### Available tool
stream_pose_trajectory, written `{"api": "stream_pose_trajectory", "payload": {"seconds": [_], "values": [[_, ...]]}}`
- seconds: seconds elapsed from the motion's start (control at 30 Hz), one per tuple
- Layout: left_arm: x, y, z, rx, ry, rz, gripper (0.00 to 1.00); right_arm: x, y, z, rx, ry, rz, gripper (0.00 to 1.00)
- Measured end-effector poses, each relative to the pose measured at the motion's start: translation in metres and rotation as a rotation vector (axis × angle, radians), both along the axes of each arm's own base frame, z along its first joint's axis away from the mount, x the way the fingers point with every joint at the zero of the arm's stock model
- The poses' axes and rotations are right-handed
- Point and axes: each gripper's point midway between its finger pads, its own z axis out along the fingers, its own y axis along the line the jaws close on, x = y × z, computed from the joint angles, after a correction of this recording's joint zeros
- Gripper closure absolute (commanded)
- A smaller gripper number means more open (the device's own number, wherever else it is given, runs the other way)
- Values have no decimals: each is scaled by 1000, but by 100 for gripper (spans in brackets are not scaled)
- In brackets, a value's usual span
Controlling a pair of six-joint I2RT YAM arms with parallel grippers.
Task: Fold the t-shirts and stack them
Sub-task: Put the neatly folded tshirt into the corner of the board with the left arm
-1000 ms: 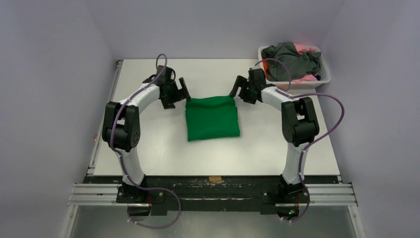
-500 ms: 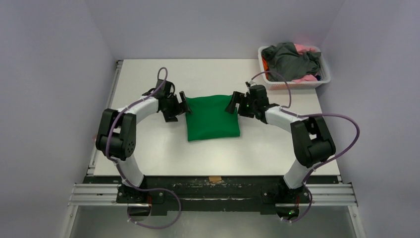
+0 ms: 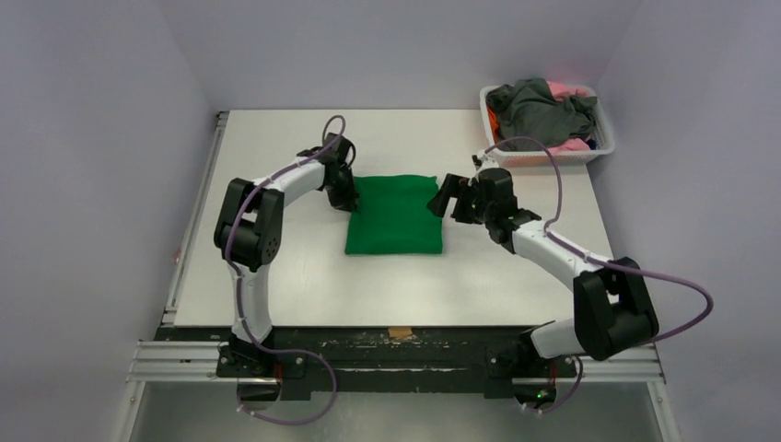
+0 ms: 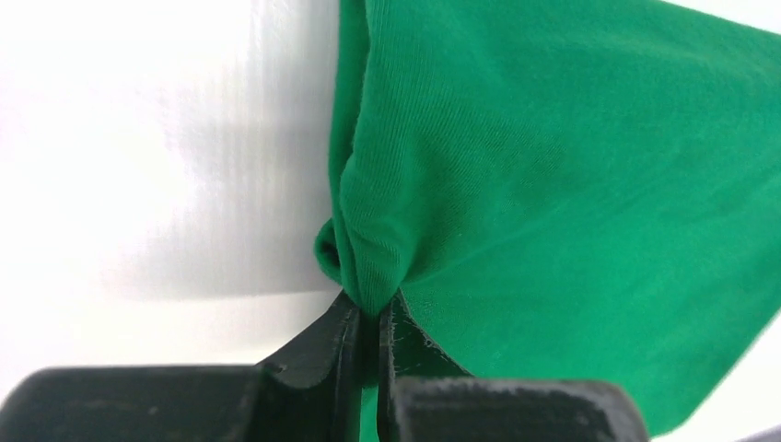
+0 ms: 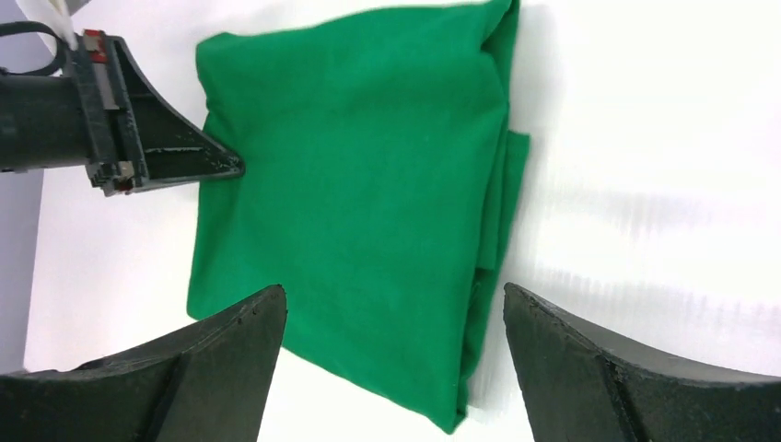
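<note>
My left gripper slides the green t-shirt (image 3: 394, 216) outward and left in the top view to the table's bare far corner next and releases it, clearing the table's middle.
A bright green t-shirt (image 3: 394, 216) lies folded into a rough square mid-table. My left gripper (image 3: 351, 201) is shut on a pinched fold of its left edge; in the left wrist view the jaws (image 4: 373, 313) clamp a bunched ridge of green fabric (image 4: 553, 184). My right gripper (image 3: 445, 195) hangs open over the shirt's right edge. Its wide-spread fingers (image 5: 391, 293) frame the green shirt (image 5: 350, 166) without touching it. The left gripper's tip (image 5: 230, 168) shows at the shirt's far side. Dark grey (image 3: 539, 110), pink (image 3: 566, 89) and orange (image 3: 491, 118) t-shirts are heaped in the basket.
The white slatted basket (image 3: 600, 118) stands at the table's back right corner, behind the right arm. Bare white table (image 3: 276, 267) surrounds the green shirt. Grey walls close in on three sides, and a metal rail runs along the near edge.
My left gripper moved right onto the green shirt's left edge and shut on the fabric. The right arm moved out and rose, its gripper still open by the right edge.
</note>
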Motion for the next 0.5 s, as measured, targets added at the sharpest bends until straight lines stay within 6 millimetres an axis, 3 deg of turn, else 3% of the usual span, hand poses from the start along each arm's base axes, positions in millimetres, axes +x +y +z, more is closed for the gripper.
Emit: {"api": "stream_pose_trajectory", "payload": {"seconds": [0.1,0.27,0.5], "values": [[9,11,3,117,-15,8,100,0,-6,18,-16,-56,-16,12],[32,55,21,350,-52,23,100,0,-23,25,-69,-86,-78,10],[97,137,73,677,-184,95,100,-9,-59,28,-147,-120,-235,8]]}}
